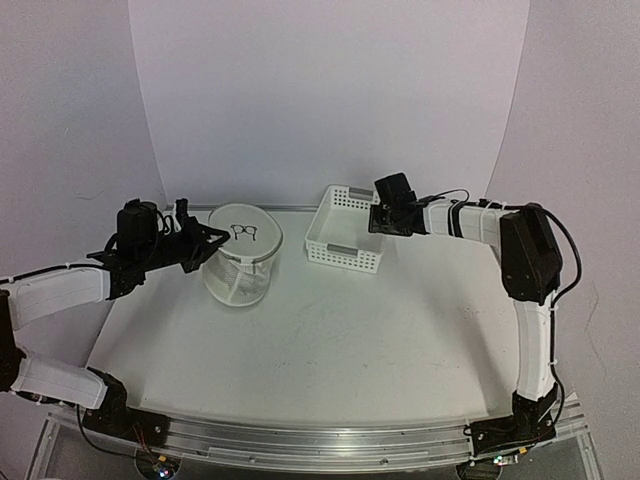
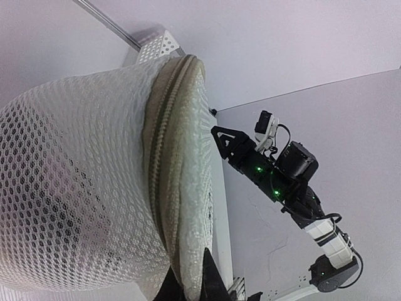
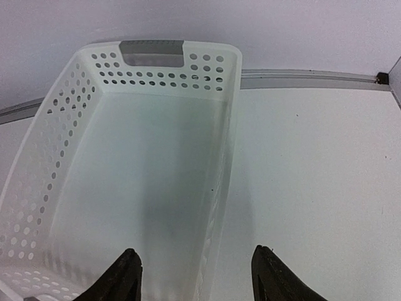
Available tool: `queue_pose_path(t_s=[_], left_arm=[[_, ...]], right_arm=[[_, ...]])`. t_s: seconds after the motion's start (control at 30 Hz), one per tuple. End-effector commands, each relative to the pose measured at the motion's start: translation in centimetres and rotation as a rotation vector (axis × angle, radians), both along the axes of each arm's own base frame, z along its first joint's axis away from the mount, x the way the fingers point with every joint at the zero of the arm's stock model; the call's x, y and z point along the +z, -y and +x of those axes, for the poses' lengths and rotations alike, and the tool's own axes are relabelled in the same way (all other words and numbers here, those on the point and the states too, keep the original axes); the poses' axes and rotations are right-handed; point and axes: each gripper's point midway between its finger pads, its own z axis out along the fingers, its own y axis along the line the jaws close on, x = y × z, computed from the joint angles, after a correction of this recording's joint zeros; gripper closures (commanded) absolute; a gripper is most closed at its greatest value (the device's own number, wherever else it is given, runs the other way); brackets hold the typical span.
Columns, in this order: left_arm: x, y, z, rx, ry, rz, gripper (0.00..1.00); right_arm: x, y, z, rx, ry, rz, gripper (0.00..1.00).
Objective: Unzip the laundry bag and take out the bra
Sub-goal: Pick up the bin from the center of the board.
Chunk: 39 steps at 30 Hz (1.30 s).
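My right gripper will go down and close on the basket's long side rim farther from the bag [image 1: 240,262].
The laundry bag [image 1: 240,262] stands upright as a white mesh cylinder at the table's back left, with a small black mark on its round lid. In the left wrist view the bag [image 2: 69,188] fills the left side, and its closed zipper [image 2: 155,157] runs round the lid's rim. My left gripper [image 1: 213,240] [image 2: 188,258] is shut on the bag's top rim at its left side. Dim dark shapes show through the mesh, but the bra is hidden. My right gripper [image 1: 380,222] [image 3: 197,273] is open and empty, over the right end of a white basket.
The white perforated plastic basket [image 1: 343,260] [image 3: 230,132] stands empty to the right of the bag, with a grey handle [image 3: 152,52] at its far end. The white backdrop wall rises just behind both. The right arm [image 2: 279,172] shows beyond the bag.
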Motion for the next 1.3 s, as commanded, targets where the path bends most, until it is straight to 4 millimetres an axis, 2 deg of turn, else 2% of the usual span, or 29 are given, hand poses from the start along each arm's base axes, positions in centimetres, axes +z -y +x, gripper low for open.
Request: queue_pose_path(t_s=[0.0, 0.33, 0.63, 0.97, 1.27], left_arm=[[4.9, -0.1, 0.6, 0.008, 0.147, -0.014, 1.00], [4.6, -0.1, 1.0, 0.011, 0.141, 0.002, 1.00], [4.4, -0.1, 1.3, 0.011, 0.135, 0.009, 1.00], [4.1, 0.0, 1.5, 0.011, 0.128, 0.013, 1.00], [4.0, 0.0, 1.7, 0.012, 0.133, 0.021, 1.00]], right_arm=[[-0.9, -0.3, 1.9, -0.023, -0.011, 0.077, 0.40], [-3.1, 0.1, 3.3, -0.029, -0.054, 0.132, 0.50], [-3.4, 0.9, 2.9, -0.030, -0.069, 0.129, 0.71], [-1.6, 1.9, 1.7, -0.035, -0.049, 0.110, 1.00], [0.5, 3.4, -0.9, 0.019, -0.039, 0.033, 1.00]])
